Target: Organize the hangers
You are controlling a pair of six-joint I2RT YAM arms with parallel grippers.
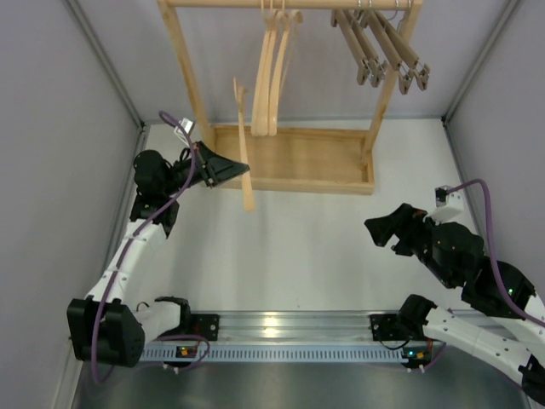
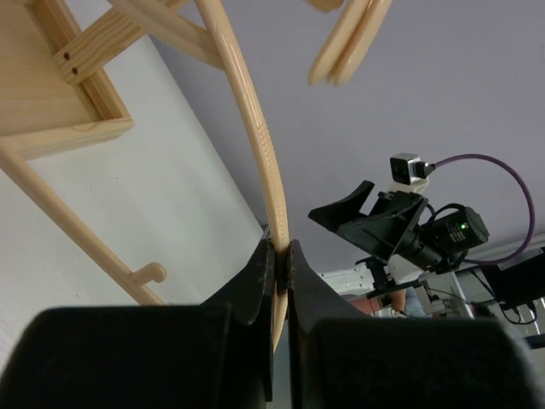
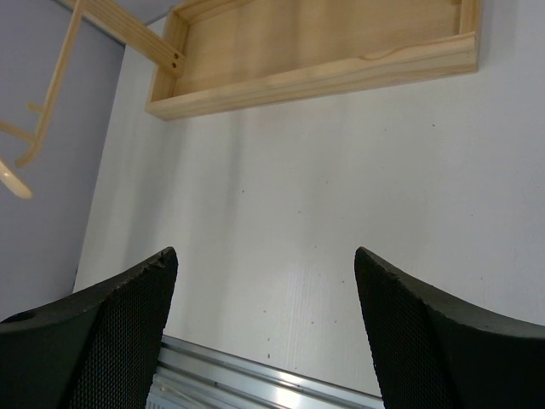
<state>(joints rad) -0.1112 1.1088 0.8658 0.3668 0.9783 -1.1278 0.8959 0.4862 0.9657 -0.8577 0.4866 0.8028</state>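
Note:
The left gripper will carry the hanger outward to the bare rail stretch (image 1: 250,3) beside the hanging pale hangers and let go of it there, since hangers of its kind hang there.
My left gripper (image 1: 242,169) is shut on a pale curved coat hanger (image 1: 244,141) and holds it upright in the air, in front of the rack's left post. In the left wrist view the fingers (image 2: 266,271) pinch this hanger's arm (image 2: 255,136) near its lower end. Other pale curved hangers (image 1: 274,72) hang from the rack's top rail (image 1: 221,3), and they also show in the left wrist view (image 2: 347,44). Several brown-grey clamp bars (image 1: 385,51) hang at the rail's right end. My right gripper (image 1: 375,230) is open and empty over the white table (image 3: 264,256).
The big pale wooden rack has a tray base (image 1: 294,183) at the back of the table, which also shows in the right wrist view (image 3: 324,77). Its left post (image 1: 183,68) stands close to the held hanger. Grey walls enclose both sides. A metal rail (image 1: 281,324) runs along the near edge.

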